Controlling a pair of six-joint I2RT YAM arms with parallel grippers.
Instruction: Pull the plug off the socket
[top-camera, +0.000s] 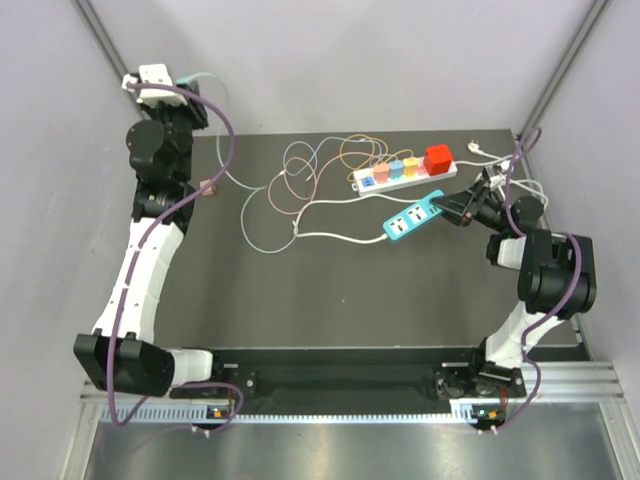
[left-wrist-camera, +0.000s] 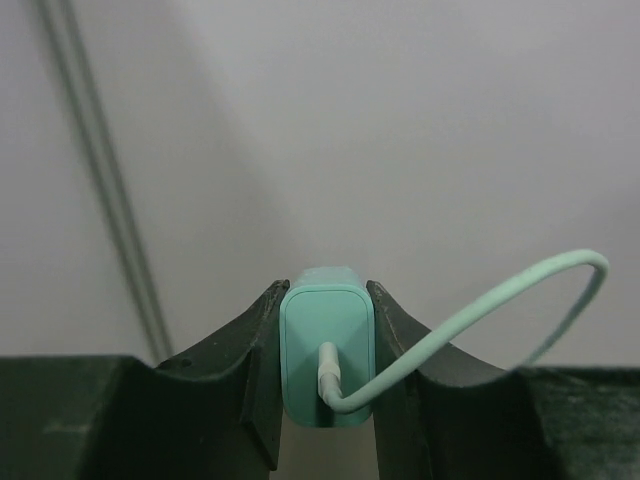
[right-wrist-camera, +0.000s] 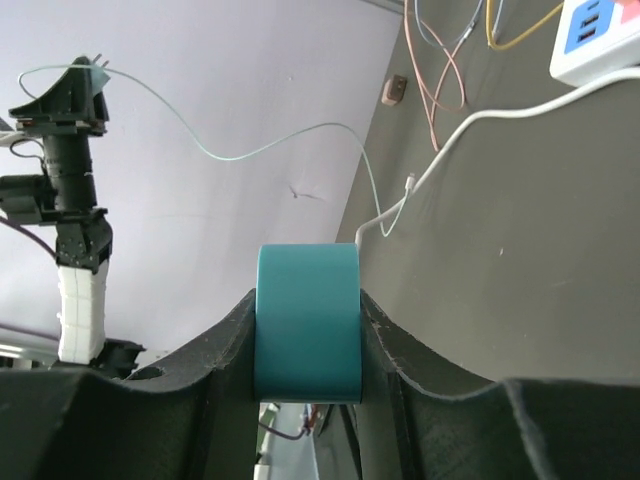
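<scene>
The bare tabletop (top-camera: 197, 210) beside the brown block is clear of the socket strip. My left gripper should next go down and tip downward to that spot and let go of the mint-green plug.
The mint-green plug (left-wrist-camera: 327, 345) is clamped between my left gripper's (left-wrist-camera: 325, 290) fingers, and its mint cable (left-wrist-camera: 480, 310) loops off to the right. In the top view the left gripper (top-camera: 187, 84) holds that plug high at the far left, well away from the socket strip. The teal socket strip (top-camera: 412, 216) is held above the dark table (top-camera: 330, 300). My right gripper (top-camera: 452, 205) is shut on its right end. In the right wrist view the strip's teal end (right-wrist-camera: 308, 320) fills the gap between the right gripper's (right-wrist-camera: 307, 300) fingers.
A white power strip (top-camera: 405, 170) carrying several coloured plugs lies just behind the teal one, with thin coloured cables (top-camera: 320, 165) tangled to its left. A white cord (top-camera: 340, 238) runs from the teal strip across the table. Grey walls stand close behind and on both sides.
</scene>
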